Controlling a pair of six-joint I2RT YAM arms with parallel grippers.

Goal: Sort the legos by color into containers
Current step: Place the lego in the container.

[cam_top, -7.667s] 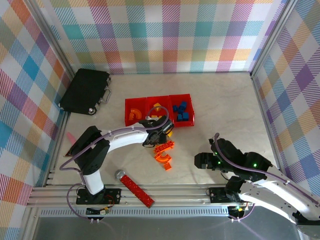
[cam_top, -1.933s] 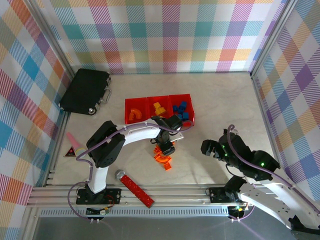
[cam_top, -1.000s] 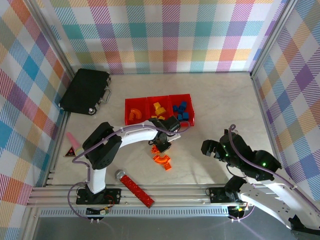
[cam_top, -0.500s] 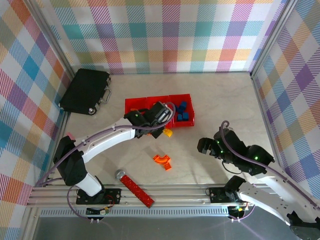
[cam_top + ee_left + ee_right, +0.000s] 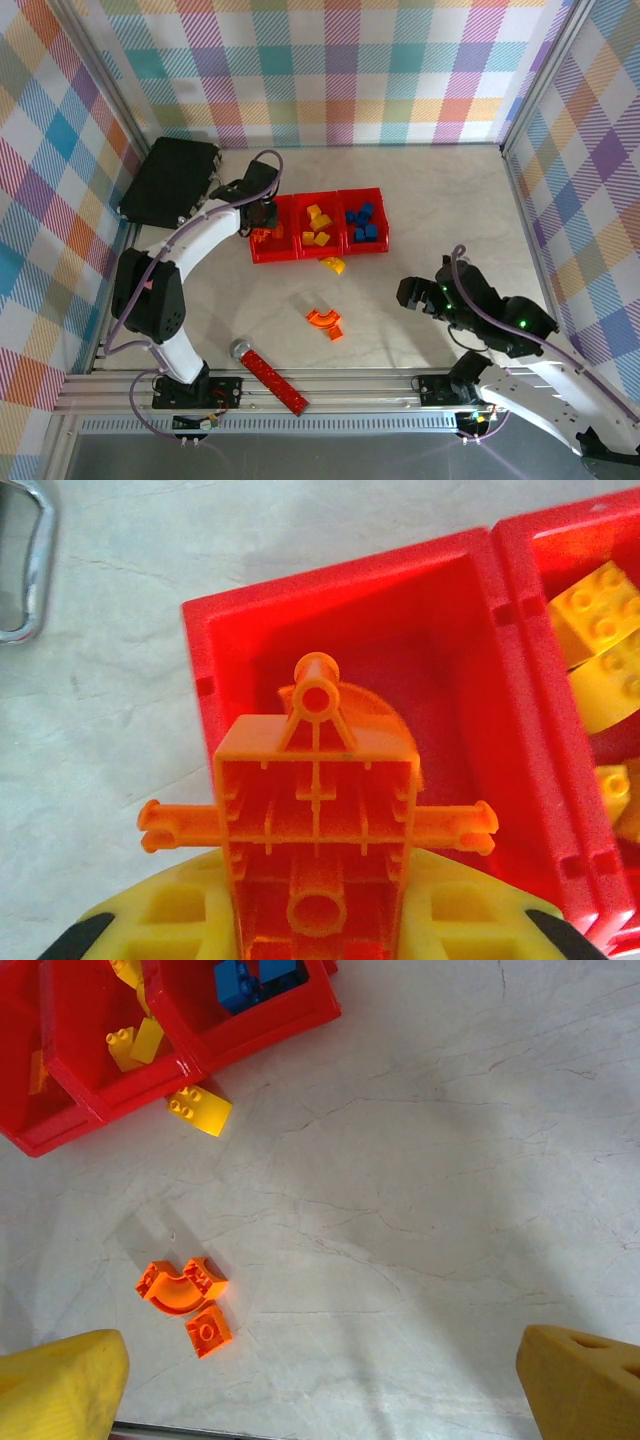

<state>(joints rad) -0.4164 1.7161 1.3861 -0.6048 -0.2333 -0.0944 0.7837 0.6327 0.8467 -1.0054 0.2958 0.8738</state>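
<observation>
One side peg sticks out past the outer side of the orange legos' container, so my left gripper will next move toward the yellow legos, down over the container's bare red bottom, and release.
Three joined red containers (image 5: 300, 255) sit mid-table; the left one holds orange legos, the middle one yellow legos (image 5: 317, 223), the right one blue legos (image 5: 362, 222). My left gripper (image 5: 262, 216) hovers over the left container (image 5: 200, 630), shut on an orange lego (image 5: 315, 800) with side pegs, pinched between its yellow fingers (image 5: 160, 920). On the table lie a yellow lego (image 5: 333, 265), an orange arch (image 5: 322, 319) and a small orange brick (image 5: 208, 1332). My right gripper (image 5: 415, 293) hangs open above bare table, right of the arch (image 5: 180, 1285).
A black case (image 5: 170, 180) lies at the back left, close to the left arm. A red bar with a silver round end (image 5: 268, 368) rests near the front edge. Checkered walls close in the table on three sides.
My left gripper has swung left from in front of the middle container to above the left one, carrying the orange lego. The right arm has barely shifted.
</observation>
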